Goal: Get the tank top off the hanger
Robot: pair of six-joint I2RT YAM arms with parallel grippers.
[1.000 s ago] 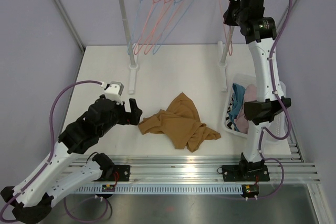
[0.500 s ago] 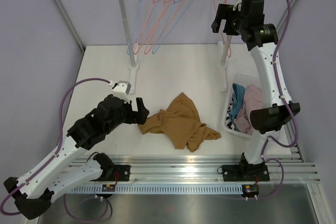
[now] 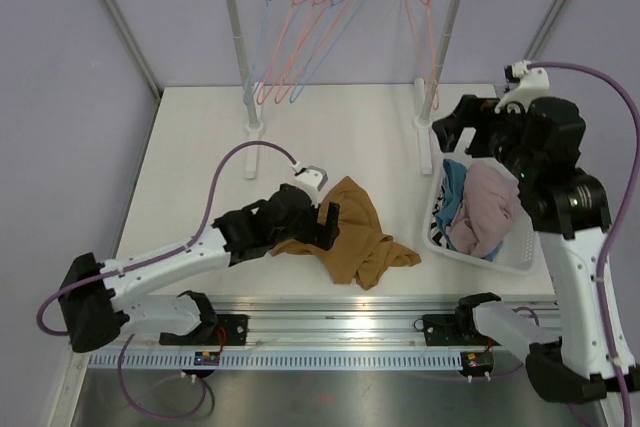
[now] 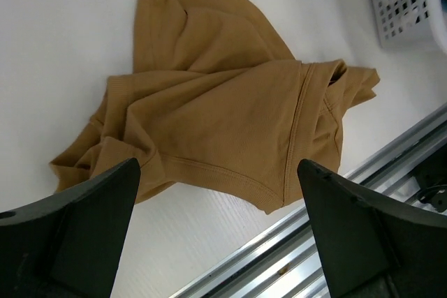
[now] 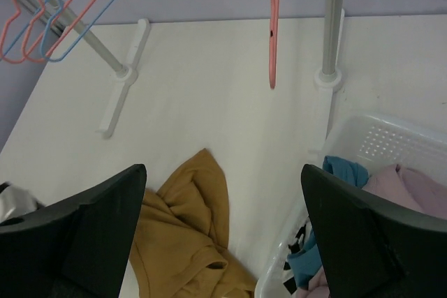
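The left gripper lowers and shifts onto the tank top's middle next, as that part of the tank top lies below it and to its right in the top view.
The mustard tank top (image 3: 350,232) lies crumpled on the white table, off any hanger. A bare pink hanger (image 3: 425,27) hangs at the right end of the rail. My left gripper (image 3: 322,219) is open and low over the tank top's left side; in the left wrist view the tank top (image 4: 223,102) spreads between and beyond my left gripper (image 4: 218,165). My right gripper (image 3: 462,127) hovers open above the basket's far corner and holds nothing. In the right wrist view my right gripper (image 5: 223,169) frames the tank top (image 5: 188,235), with the pink hanger (image 5: 272,26) above.
A white laundry basket (image 3: 520,257) with pink and blue clothes stands at the right. The clothes rack (image 3: 235,37) crosses the back with several pink and blue hangers (image 3: 300,37) at its left end. Its right post (image 5: 332,19) stands near the basket (image 5: 377,137).
My right gripper opened, let go of the pink hanger at the rail, and the arm pulled back toward the front, to above the basket. My left arm swung right and lowered to above the tank top.
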